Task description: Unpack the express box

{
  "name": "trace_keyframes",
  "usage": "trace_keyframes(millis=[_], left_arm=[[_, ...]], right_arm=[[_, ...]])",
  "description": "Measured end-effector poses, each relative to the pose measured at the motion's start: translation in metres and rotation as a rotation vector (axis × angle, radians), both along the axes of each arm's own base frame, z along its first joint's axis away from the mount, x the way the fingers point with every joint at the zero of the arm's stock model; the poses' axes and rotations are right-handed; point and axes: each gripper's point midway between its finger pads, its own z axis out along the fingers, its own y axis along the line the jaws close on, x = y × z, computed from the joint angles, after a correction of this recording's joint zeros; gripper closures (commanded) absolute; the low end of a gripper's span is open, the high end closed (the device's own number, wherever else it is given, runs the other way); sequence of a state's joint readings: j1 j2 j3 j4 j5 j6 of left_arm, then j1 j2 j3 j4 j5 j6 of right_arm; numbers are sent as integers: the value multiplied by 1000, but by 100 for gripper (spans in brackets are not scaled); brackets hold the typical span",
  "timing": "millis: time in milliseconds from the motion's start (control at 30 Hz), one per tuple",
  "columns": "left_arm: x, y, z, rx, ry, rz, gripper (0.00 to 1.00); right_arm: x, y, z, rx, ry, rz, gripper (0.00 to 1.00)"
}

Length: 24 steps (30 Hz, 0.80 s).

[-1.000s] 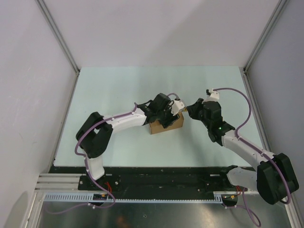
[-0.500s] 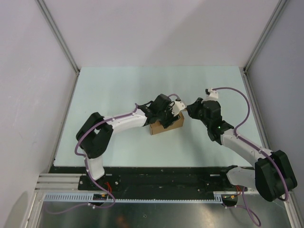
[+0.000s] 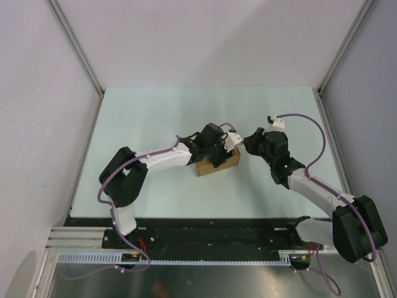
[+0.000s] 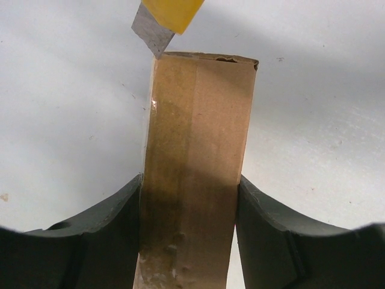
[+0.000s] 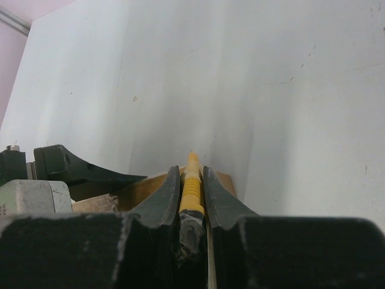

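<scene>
The knife [image 5: 191,183] should move off the box with my right gripper, to the right in the top view, then down to be released on the table, which is bare there.
The brown cardboard express box [image 3: 217,164] lies on the pale table near the middle. My left gripper [image 3: 218,152] is shut on it, its two fingers pressed against the box's long sides [image 4: 195,198]. My right gripper [image 3: 246,146] is shut on the yellow utility knife [image 5: 191,183] just right of the box. The knife's grey blade [image 4: 151,31] touches the far top corner of the box. The box's lid is closed and taped along its top.
Grey walls and aluminium posts stand along the left, right and back of the table [image 3: 155,118]. The arm bases sit on a black rail [image 3: 205,233] at the near edge.
The right arm has shifted slightly left toward the box between one second ago and now. The left gripper and box have not moved.
</scene>
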State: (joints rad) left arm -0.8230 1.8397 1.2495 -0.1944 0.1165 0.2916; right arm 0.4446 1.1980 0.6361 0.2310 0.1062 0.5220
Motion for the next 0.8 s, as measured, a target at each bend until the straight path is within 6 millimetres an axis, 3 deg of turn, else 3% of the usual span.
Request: trace_keyframes(millis=[800], left_arm=[[-2,-2,-1,-11,-1,-28,48]], right_arm=[[0,0,4,-41,-32,40,100]])
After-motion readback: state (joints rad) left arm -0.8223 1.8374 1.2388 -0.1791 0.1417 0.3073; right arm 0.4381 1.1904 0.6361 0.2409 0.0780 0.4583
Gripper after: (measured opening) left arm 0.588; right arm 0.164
